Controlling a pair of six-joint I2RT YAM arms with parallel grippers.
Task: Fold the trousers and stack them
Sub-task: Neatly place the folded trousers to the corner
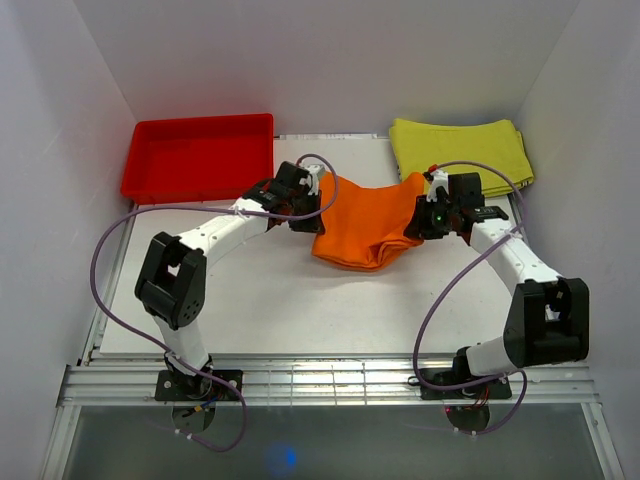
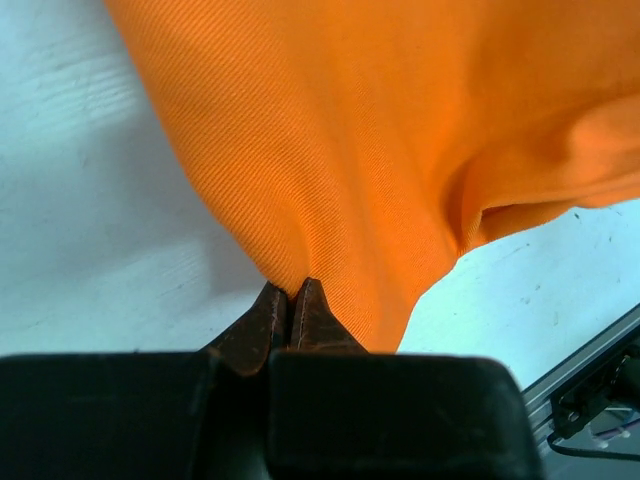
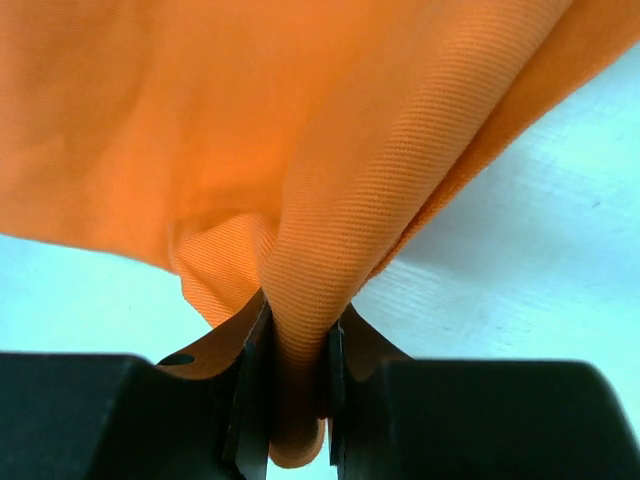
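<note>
The yellow-green cloth's tray-side edge [image 1: 401, 155] lies outward of my left gripper and to its right in the top view. My left gripper rises, crosses, lowers and releases there next.
The orange cloth hangs bunched between my two grippers over the middle of the white table, sagging to a low point toward the front. My left gripper [image 1: 318, 190] holds its left edge, near the front corner. In the left wrist view its jaws [image 2: 290, 287] are pressed together on a thin edge of the cloth [image 2: 350, 150]. My right gripper [image 1: 428, 205] holds the right edge, nearer the front corner. In the right wrist view its jaws [image 3: 300, 312] clamp a thick fold of the cloth [image 3: 250, 120], which pokes out below the fingers.
A red tray [image 1: 200, 155] sits at the back left of the table [image 1: 280, 310]. A folded yellow-green cloth [image 1: 460, 148] lies at the back right, just behind my right gripper. White walls close in on both sides and the back.
</note>
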